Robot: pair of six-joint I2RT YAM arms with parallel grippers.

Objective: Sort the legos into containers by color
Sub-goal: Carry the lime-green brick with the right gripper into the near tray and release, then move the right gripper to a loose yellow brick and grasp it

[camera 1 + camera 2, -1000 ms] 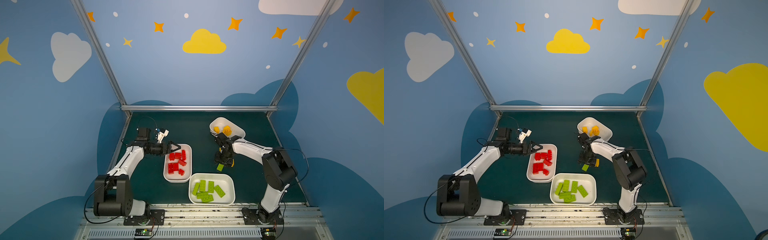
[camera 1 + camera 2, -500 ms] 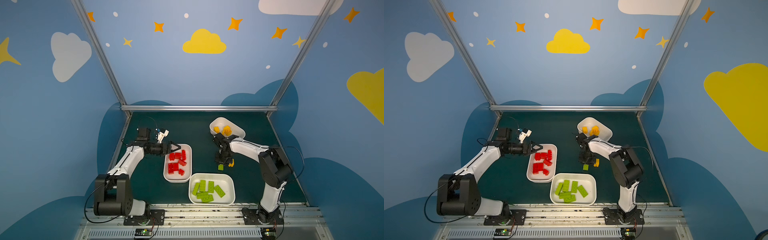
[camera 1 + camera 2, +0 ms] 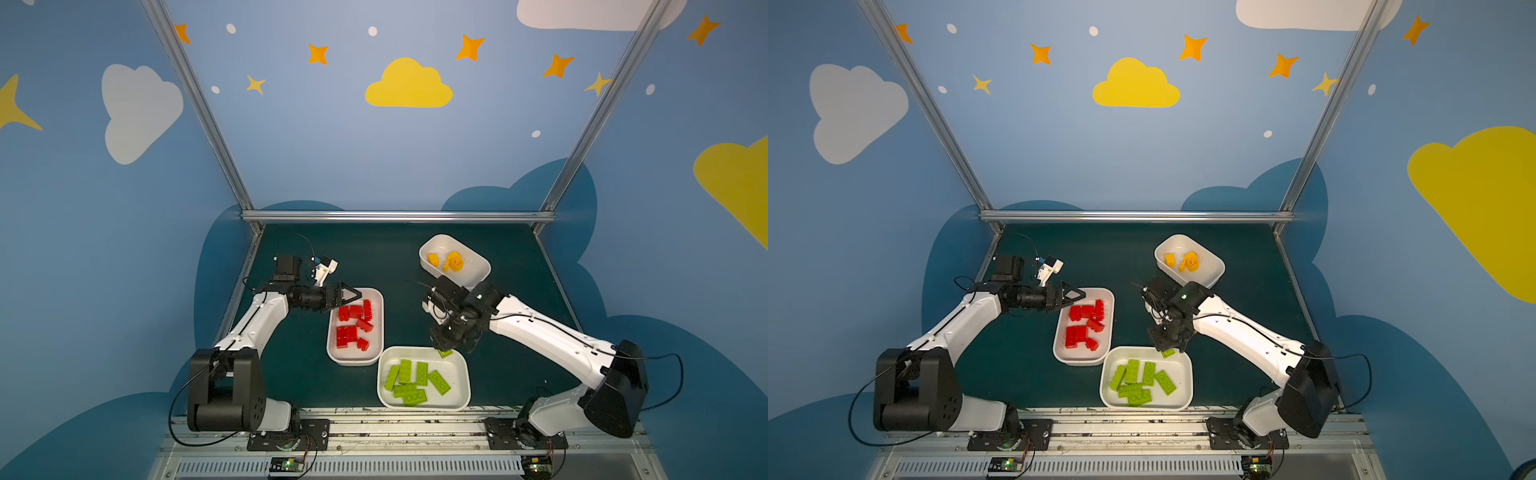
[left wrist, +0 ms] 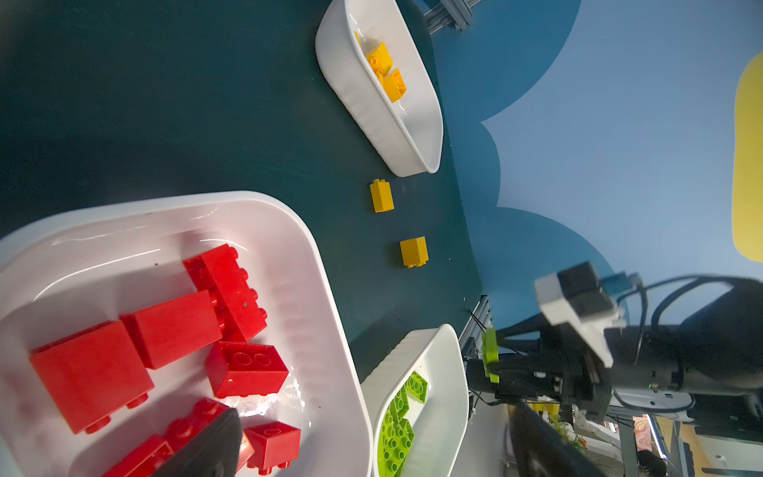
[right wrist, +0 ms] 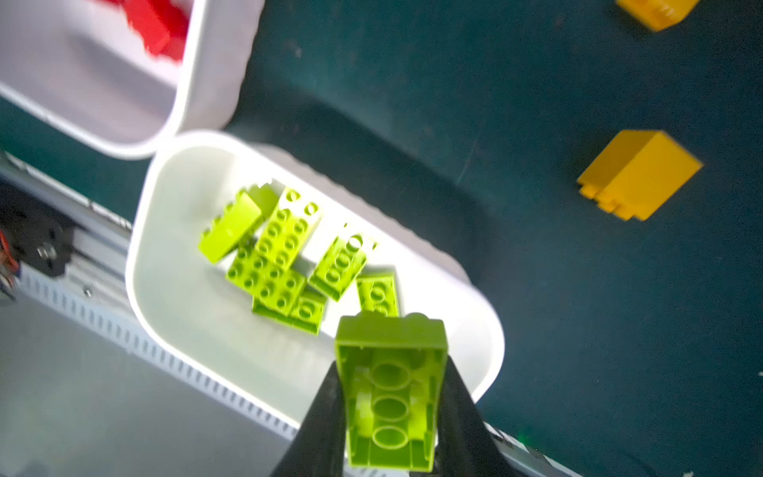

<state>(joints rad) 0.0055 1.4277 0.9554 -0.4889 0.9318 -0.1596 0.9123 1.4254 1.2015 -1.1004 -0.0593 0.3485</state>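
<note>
My right gripper will next move back and down over the bare bottom inside the green container to release the lime green lego (image 3: 444, 353), which hangs at the green container's far corner.
My right gripper (image 5: 390, 367) is shut on a lime green lego (image 5: 390, 396), held by its long sides with its hollow underside facing the wrist camera. In both top views this lego (image 3: 444, 353) (image 3: 1168, 353) hangs at the far right corner of the green container (image 3: 424, 408). That container holds several green legos (image 3: 409, 380). My left gripper (image 3: 351, 296) (image 4: 371, 446) stands open and empty over the far end of the red container (image 3: 356, 363), which holds several red legos (image 3: 353, 324). Two yellow legos (image 4: 382, 196) (image 4: 413, 252) lie on the mat.
The yellow container (image 3: 478, 275) stands at the back right with three yellow legos (image 3: 451, 261) inside. The red and green containers nearly touch at their corners. A metal rail (image 3: 374, 428) runs along the table's front edge. Blue walls enclose the green mat (image 3: 374, 257).
The right gripper shut on the green lego that lay on the mat, lifted it and carried it toward the front, to the green container's corner. The left arm has not moved.
</note>
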